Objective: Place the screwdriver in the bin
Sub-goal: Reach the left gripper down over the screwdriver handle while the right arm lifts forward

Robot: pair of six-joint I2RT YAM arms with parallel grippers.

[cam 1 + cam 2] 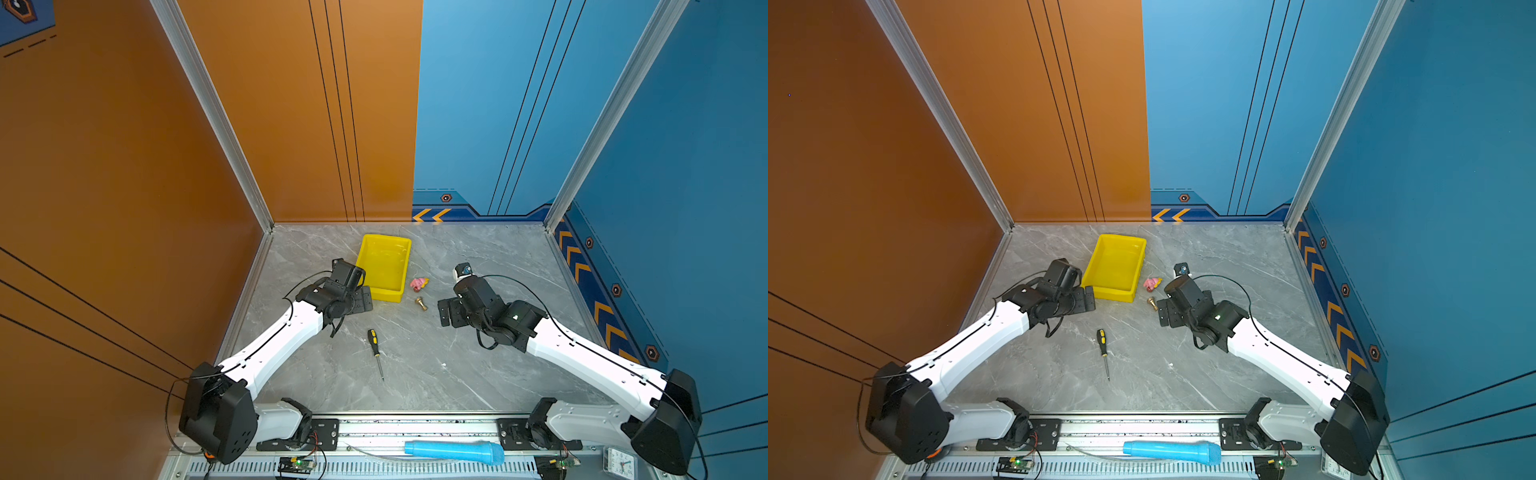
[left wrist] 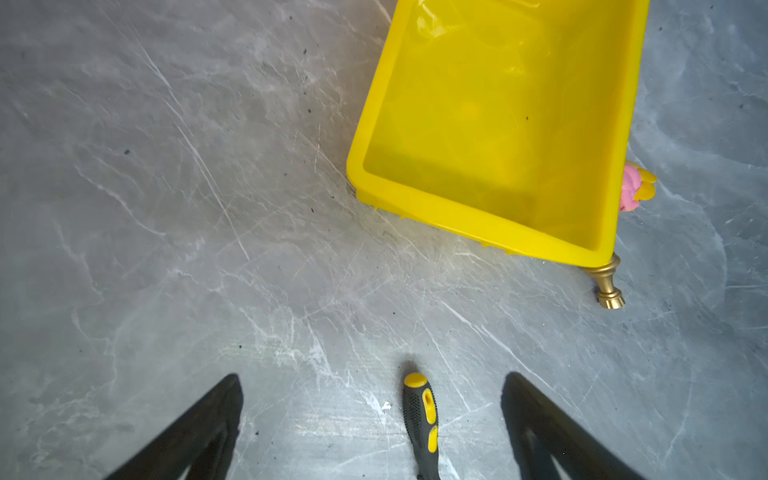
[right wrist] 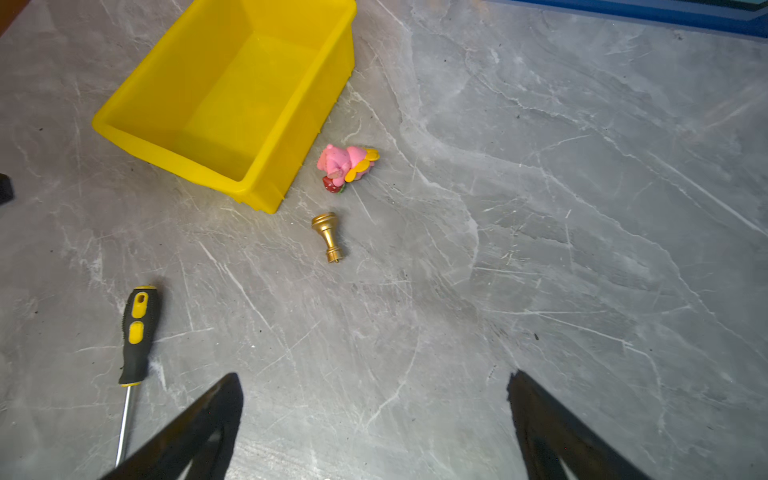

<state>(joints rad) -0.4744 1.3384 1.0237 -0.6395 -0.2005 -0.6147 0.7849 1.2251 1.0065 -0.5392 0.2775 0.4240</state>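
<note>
The screwdriver handle's end (image 1: 372, 336) (image 2: 420, 400) lies lengthwise between the spread fingers of my left gripper, so I need to lower that gripper next and pull it back to close across the end.
The screwdriver (image 1: 375, 351) (image 1: 1103, 351), with a black handle with yellow marks and a thin shaft, lies flat on the grey marble table, handle end toward the bin. The bin (image 1: 386, 296) (image 1: 1115, 296) is a bright yellow tray further back with nothing in it. My left gripper (image 1: 362, 299) (image 2: 372, 376) hangs open by the bin's near left corner. In the left wrist view the screwdriver (image 2: 420, 419) handle's end lies on the table between the spread fingers, untouched. My right gripper (image 1: 449, 311) (image 3: 374, 374) is open over bare table, with the screwdriver (image 3: 135, 336) off to its side.
A pink toy figure (image 1: 419, 283) (image 3: 347, 164) and a short brass fitting (image 1: 421, 304) (image 3: 328, 237) lie just right of the bin (image 3: 174, 162). A blue microphone-shaped object (image 1: 455, 451) rests on the front rail. Orange and blue walls close in the table.
</note>
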